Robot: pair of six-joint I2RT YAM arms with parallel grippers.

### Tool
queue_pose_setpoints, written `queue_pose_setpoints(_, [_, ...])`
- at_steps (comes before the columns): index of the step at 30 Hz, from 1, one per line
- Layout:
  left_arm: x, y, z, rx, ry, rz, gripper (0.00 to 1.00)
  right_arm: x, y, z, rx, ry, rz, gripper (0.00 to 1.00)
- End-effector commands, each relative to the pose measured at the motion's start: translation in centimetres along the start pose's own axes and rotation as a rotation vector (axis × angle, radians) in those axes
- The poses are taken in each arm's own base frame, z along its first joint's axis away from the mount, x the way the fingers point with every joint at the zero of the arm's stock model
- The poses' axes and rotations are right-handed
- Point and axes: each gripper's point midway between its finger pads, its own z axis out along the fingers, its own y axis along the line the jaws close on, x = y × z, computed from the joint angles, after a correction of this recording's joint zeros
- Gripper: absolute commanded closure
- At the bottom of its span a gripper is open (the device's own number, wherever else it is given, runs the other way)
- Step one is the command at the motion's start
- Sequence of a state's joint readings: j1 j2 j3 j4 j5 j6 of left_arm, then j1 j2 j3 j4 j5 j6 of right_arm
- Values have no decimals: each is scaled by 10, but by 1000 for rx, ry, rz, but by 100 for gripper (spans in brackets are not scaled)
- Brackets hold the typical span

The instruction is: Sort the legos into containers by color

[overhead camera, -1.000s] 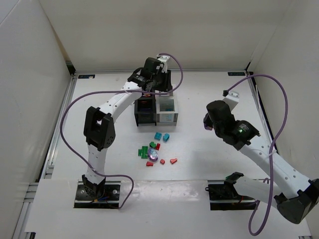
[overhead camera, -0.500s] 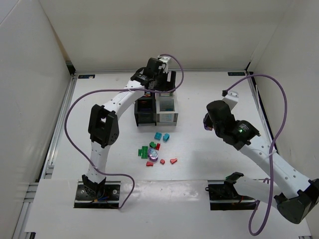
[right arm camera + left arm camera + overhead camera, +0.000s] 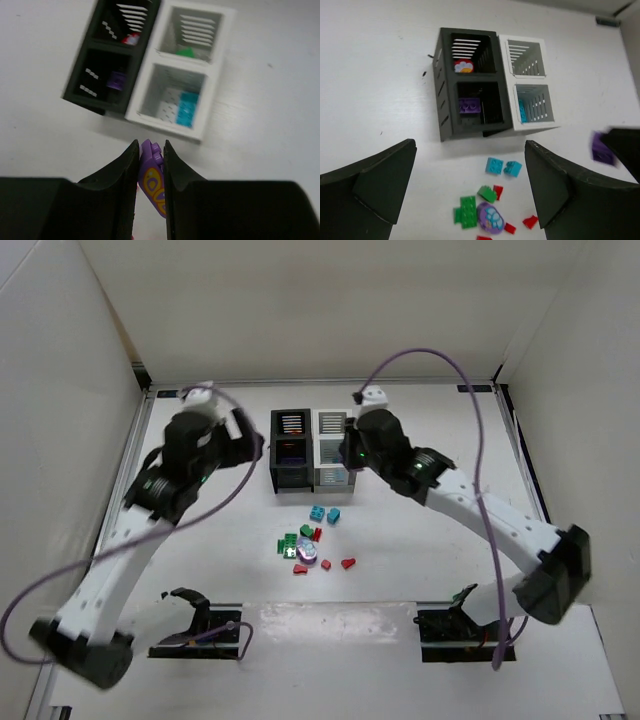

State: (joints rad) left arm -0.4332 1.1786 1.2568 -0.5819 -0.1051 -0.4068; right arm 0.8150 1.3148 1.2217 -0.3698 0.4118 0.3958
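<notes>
The right gripper goes down and to the left in the top view into the black bin's near section next, since a purple brick (image 3: 469,105) already lies there.
Loose legos lie in front of the containers: two teal bricks (image 3: 502,167), green pieces (image 3: 467,211), a round purple piece (image 3: 491,218) and red bits (image 3: 530,221). The black bin (image 3: 274,452) (image 3: 442,85) holds a red piece (image 3: 464,66) and a purple brick (image 3: 469,105). The white bin (image 3: 322,477) (image 3: 170,125) holds a green piece (image 3: 186,51) and a teal brick (image 3: 186,110). My left gripper (image 3: 246,444) (image 3: 470,146) hangs open and empty left of the bins. My right gripper (image 3: 350,452) (image 3: 150,147) is shut on a purple lego with yellow markings (image 3: 154,177), above the white bin's near edge.
The two bins stand side by side, touching, at the back middle of the white table. White walls close in the workspace on three sides. Purple cables loop above both arms.
The left gripper opened and its arm swung from over the bins out to the left. The right arm moved from the right side to the white bin, still holding the purple lego.
</notes>
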Motion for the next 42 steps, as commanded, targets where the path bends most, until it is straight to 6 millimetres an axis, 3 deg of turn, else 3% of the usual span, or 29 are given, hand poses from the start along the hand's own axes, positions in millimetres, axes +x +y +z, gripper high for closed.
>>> queue_pose_setpoints(1, [43, 52, -45, -236, 35, -151, 0, -50, 64, 16, -230, -112, -63, 100])
queue_pose_setpoints(2, [42, 58, -70, -241, -12, -196, 0, -56, 71, 21, -242, -133, -62, 100])
queue_pose_setpoints(3, [56, 67, -81, -284, 16, -247, 0, -39, 83, 41, -263, -84, -90, 100])
queue_pose_setpoints(4, [65, 76, -89, -324, 24, -283, 0, -63, 102, 38, -316, -147, -83, 100])
queue_pose_setpoints(5, [71, 79, -103, -307, 0, -307, 0, -63, 105, 45, -324, -142, -84, 100])
queue_pose_setpoints(6, [77, 80, -108, -311, 10, -325, 0, -51, 122, 61, -355, -107, -104, 100])
queue_pose_setpoints(8, [92, 81, -121, -297, 40, -360, 0, -67, 141, 61, -401, -141, -104, 100])
queue_pose_setpoints(9, [96, 83, -123, -306, 49, -367, 0, -51, 149, 75, -401, -107, -119, 100])
queue_pose_setpoints(11, [107, 88, -129, -324, 79, -367, 0, -60, 158, 79, -419, -141, -115, 100])
queue_pose_setpoints(13, [117, 93, -128, -350, 107, -362, 0, -56, 161, 93, -427, -145, -114, 100])
queue_pose_setpoints(14, [121, 94, -129, -352, 122, -357, 0, -58, 172, 98, -463, -164, -115, 100])
queue_pose_setpoints(21, [132, 96, -131, -350, 150, -338, 0, -48, 166, 133, -455, -145, -125, 100])
queue_pose_setpoints(28, [136, 94, -130, -333, 175, -309, 0, -52, 154, 147, -427, -177, -174, 100])
queue_pose_setpoints(36, [138, 92, -125, -331, 198, -295, 0, -29, 142, 161, -407, -134, -176, 98])
queue_pose_setpoints(42, [141, 91, -124, -333, 221, -301, 0, -27, 141, 155, -417, -130, -178, 66])
